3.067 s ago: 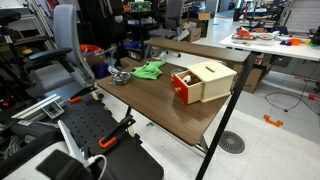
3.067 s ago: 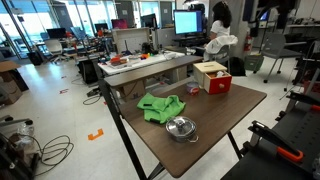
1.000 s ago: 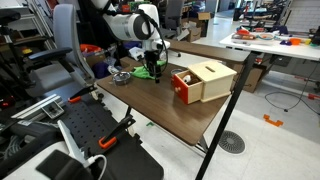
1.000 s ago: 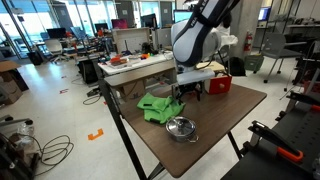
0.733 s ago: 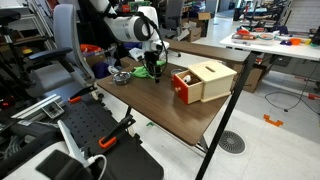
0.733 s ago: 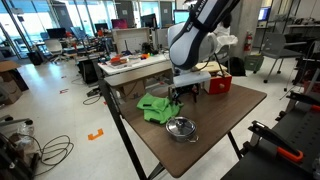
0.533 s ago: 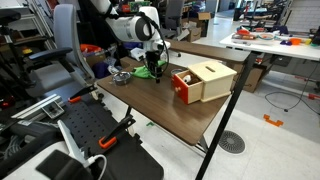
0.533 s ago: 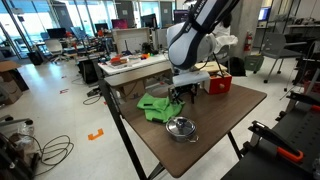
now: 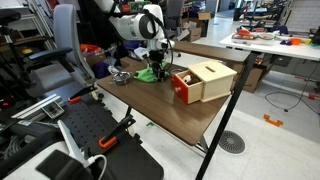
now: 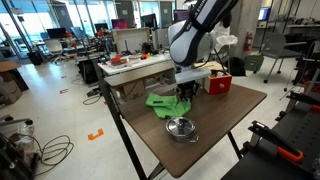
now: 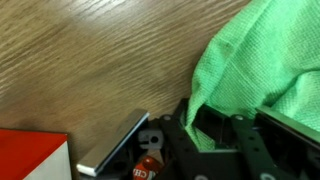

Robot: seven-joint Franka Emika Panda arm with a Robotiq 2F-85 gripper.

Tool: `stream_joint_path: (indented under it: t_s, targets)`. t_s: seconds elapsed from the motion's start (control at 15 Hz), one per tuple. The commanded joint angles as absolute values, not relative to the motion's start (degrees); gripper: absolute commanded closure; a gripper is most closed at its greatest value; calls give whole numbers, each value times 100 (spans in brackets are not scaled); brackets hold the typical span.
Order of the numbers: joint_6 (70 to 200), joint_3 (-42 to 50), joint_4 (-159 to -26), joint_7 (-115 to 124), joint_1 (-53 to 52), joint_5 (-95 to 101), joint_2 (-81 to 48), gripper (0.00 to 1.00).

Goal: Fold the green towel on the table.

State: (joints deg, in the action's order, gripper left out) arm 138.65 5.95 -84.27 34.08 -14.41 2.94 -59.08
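Observation:
The cloth lies bunched, so the robot's gripper will next lift the fold, move it away from the box and lower it over the crumpled towel to let it go.
The green towel lies crumpled at the far end of the brown table, next to a metal pot. In both exterior views my gripper comes down onto the towel's edge on the side facing the box. The wrist view shows the gripper shut on a fold of the green towel, with cloth pinched between the black fingers. One corner of the towel lies under the gripper.
A red and wooden box stands on the table close to the gripper, also seen as the box. A metal pot sits beside the towel near the table's edge. An office chair and desks surround the table.
The jaws have gone from open to shut on the towel's edge. The gripper has come down to the cloth, just above the table.

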Motion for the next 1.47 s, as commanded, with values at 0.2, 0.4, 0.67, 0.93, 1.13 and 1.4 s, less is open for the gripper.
stream_joint_path:
  t_s: [0.2,0.4,0.67,0.93,1.13,1.4]
  targets:
    - [13957,768,-8837,3372,-1463,304,-5629,98]
    - [14159,848,-9499,3344,-1533,372,-5185,98]
    - [14316,823,-10536,3288,-1593,386,-4332,98]
    - [14474,779,-11507,3301,-1674,425,-3301,98]
    - [14362,663,-11954,3333,-1671,423,-2610,98]
    - [14105,424,-11945,3390,-1576,309,-2199,98]
